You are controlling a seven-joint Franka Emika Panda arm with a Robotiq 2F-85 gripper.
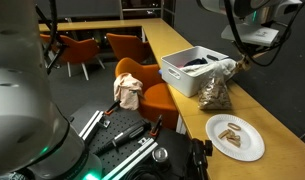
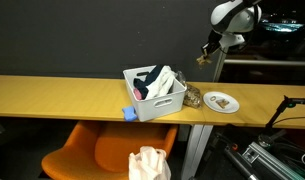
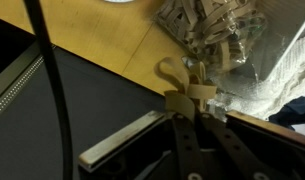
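Note:
I need to lower my gripper away from the bag and over the white plate (image 1: 235,137) to release this piece, because a few tan pieces lie on that plate.
My gripper (image 3: 195,100) is shut on a few small tan curved pieces (image 3: 182,82) and holds them in the air above the wooden counter. They show high above the counter in both exterior views (image 1: 238,62) (image 2: 205,55). Below it lies a clear bag (image 3: 214,28) full of the same tan pieces, also seen in both exterior views (image 1: 214,93) (image 2: 192,98). A white plate (image 1: 235,137) (image 2: 221,102) with a few tan pieces on it lies on the counter beside the bag.
A white bin (image 1: 179,73) (image 2: 157,103) with cloths and dark items stands on the counter (image 1: 282,125) next to the bag. Orange chairs (image 1: 142,85) stand below the counter edge, one with a crumpled cloth (image 1: 128,92). Black equipment (image 1: 142,140) sits on a black board.

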